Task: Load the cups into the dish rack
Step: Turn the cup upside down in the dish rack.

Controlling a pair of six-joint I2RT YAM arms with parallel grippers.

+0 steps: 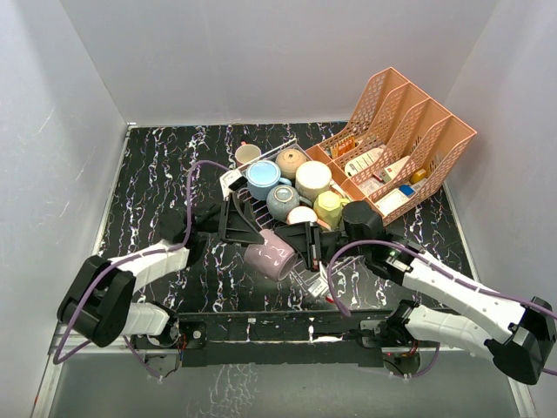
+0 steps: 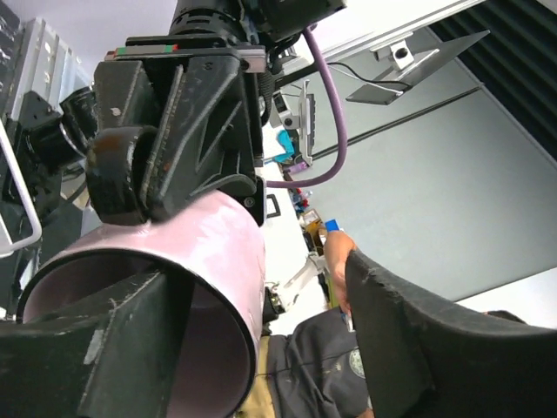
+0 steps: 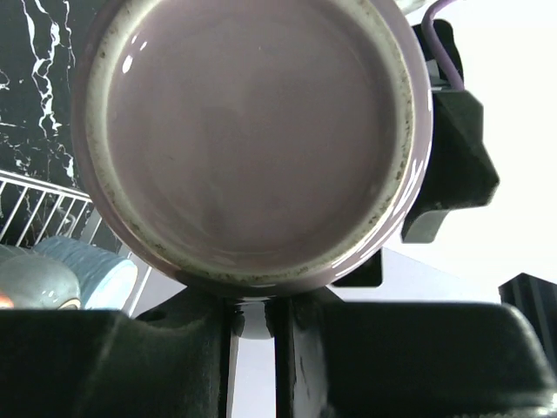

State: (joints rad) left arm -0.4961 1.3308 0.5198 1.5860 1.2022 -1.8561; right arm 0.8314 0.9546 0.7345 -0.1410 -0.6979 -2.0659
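The right gripper turns the pink cup with its opening down next, lowers it at the rack's near end and releases it, since the other cups stand upturned in the rack and that end is still free.
A pink cup (image 1: pixel 270 252) hangs on its side just in front of the dish rack (image 1: pixel 233 181), between my two grippers. My right gripper (image 1: pixel 312 246) is shut on its handle (image 3: pixel 252 315), and the cup's round base (image 3: pixel 252 131) fills the right wrist view. My left gripper (image 2: pixel 261 348) is open: one finger (image 2: pixel 87 357) reaches into the cup's mouth (image 2: pixel 174 287), while the other finger (image 2: pixel 409 340) stands well clear of the wall. Several cups sit in the rack, among them light blue (image 1: pixel 263 178), tan (image 1: pixel 291 161), cream (image 1: pixel 313 178) and yellow (image 1: pixel 329 207).
A salmon-pink lattice organiser (image 1: pixel 400 148) holding small packets stands at the back right, touching the rack's right end. The rack's front wires (image 3: pixel 35 209) lie just below the held cup, and a blue cup (image 3: pixel 87 270) sits behind it, further back in the rack. White walls enclose the black marbled table (image 1: pixel 148 183).
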